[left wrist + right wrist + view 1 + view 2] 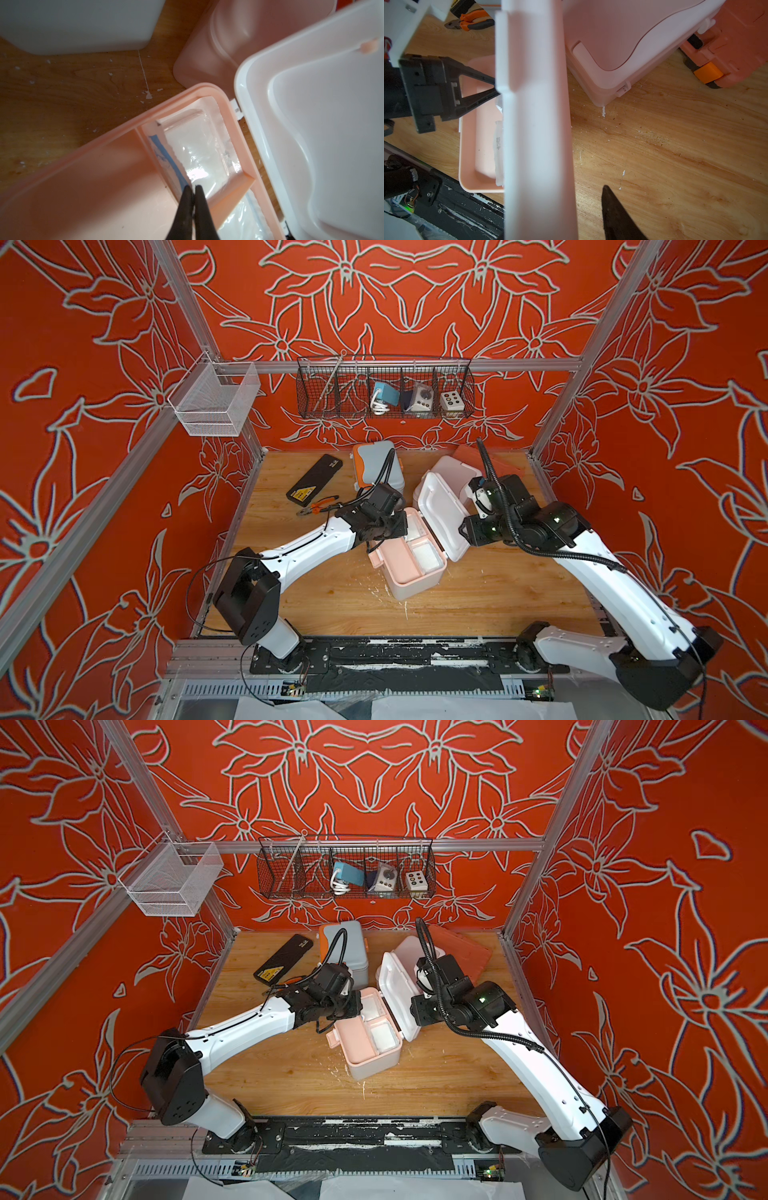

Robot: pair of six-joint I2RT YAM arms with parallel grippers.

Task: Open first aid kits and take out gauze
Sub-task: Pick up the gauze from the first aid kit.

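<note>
The robot's left hand is going to lift the wrapper out next, carry it past the kit's latch side to bare tabletop below near the pliers, then lower it and let it go.
The white first aid kit with peach trim (411, 593) (365, 1069) lies open mid-table, its lid (440, 510) (535, 124) standing up. Gauze (199, 149) (428, 558) in a clear wrapper lies in its peach tray, and another pad (239, 220) fills the neighbouring compartment. My left gripper (193, 187) (401, 526) reaches into the tray, shut on the wrapper's serrated edge. My right gripper (467, 531) straddles the lid's edge: one of its fingers (612, 207) stands apart from the lid, the other is hidden behind it. The pink kit (453, 472) and the blue-grey kit (376, 462) stand closed behind.
A flat black case (313, 479) and orange-handled pliers (318, 508) lie at the back left. An orange tool case (494, 460) lies flat at the back right. A black wire basket (384, 387) and a white mesh basket (216, 400) hang on the frame.
</note>
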